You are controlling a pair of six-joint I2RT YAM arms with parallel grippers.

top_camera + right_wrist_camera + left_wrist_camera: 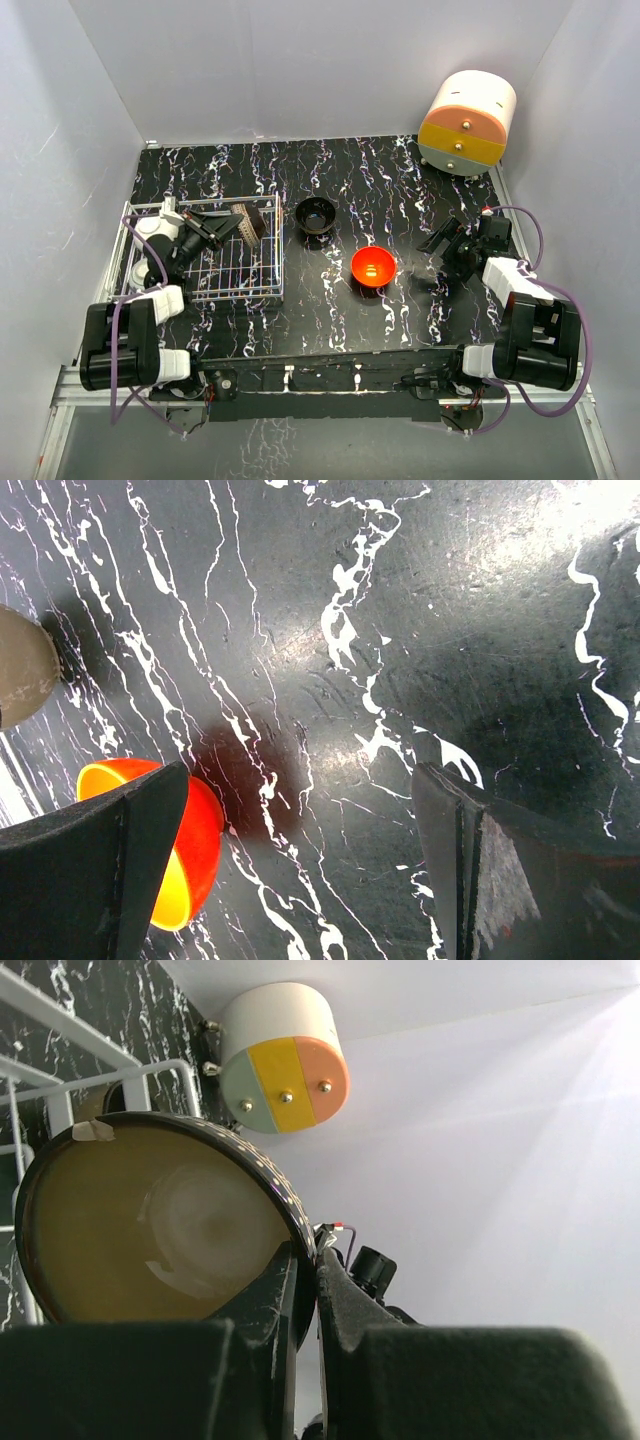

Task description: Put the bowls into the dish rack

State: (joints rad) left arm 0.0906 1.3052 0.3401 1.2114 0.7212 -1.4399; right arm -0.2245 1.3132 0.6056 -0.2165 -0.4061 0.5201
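Observation:
My left gripper lowers and draws back next, then releases the bowl's rim, to get the brown/gold bowl into the rack.
My left gripper (236, 224) is shut on the rim of the brown/gold bowl (252, 222) and holds it tipped on edge over the far right part of the wire dish rack (230, 290). In the left wrist view the bowl's gold inside (150, 1230) fills the left, its rim pinched between my fingers (345, 1300). The black bowl (316, 215) and the red-orange bowl (373, 267) sit upright on the table. My right gripper (445, 247) is open and empty, right of the red-orange bowl (200, 845), low over the table. The white and patterned bowls do not show clearly.
The round cream-and-orange drawer cabinet (467, 122) stands at the far right corner and shows in the left wrist view (285, 1060). White walls close the table on three sides. A grey rounded shape (20, 675) sits at the left edge of the right wrist view.

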